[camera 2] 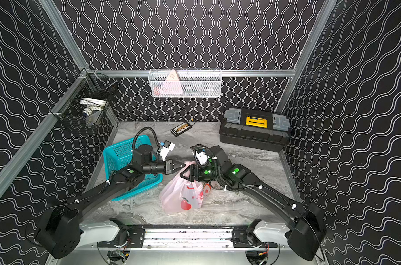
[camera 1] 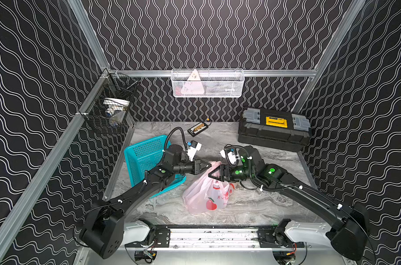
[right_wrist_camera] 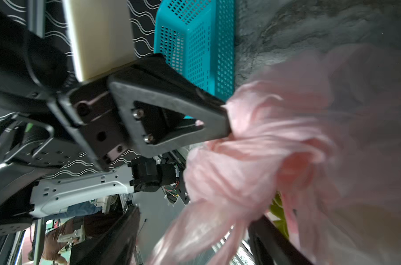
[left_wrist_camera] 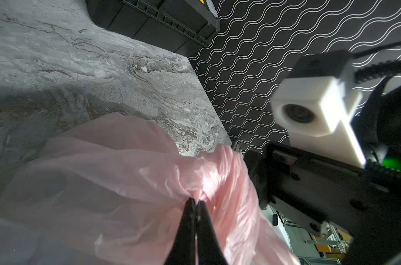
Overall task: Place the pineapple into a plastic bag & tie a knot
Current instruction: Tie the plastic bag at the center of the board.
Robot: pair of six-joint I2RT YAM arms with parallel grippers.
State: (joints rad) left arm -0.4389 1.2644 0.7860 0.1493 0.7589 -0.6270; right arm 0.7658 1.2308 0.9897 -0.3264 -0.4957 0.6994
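Note:
The twisted knot (left_wrist_camera: pixel 208 174) still bulges loosely, so my left gripper will next pull the pink plastic outward toward the small black device at the back and release it.
The pale-pink plastic bag (camera 1: pixel 206 195) (camera 2: pixel 181 195) with red fruit prints stands bulging mid-table. The pineapple is hidden; only a yellow-green patch (right_wrist_camera: pixel 278 213) shows behind the pink film. The bag's top is gathered into a twisted knot (left_wrist_camera: pixel 208 174) (right_wrist_camera: pixel 252 146). My left gripper (camera 1: pixel 209 165) (camera 2: pixel 184 164) (left_wrist_camera: pixel 196 202) comes in from the left and is shut on the pink plastic right at that bunch. My right gripper (camera 1: pixel 212 174) (camera 2: pixel 183 174) (right_wrist_camera: pixel 199 215) faces it from the right. Its jaws are open, wide apart on either side of a loose strand of the bag.
A teal mesh basket (camera 1: pixel 144 160) (right_wrist_camera: pixel 194 46) lies under the left arm. A black toolbox (camera 1: pixel 273 128) (left_wrist_camera: pixel 162 20) stands at the back right, a small black device (camera 1: pixel 198 128) at the back. Wire baskets hang on the back wall (camera 1: pixel 207 83) and left rail (camera 1: pixel 112 107).

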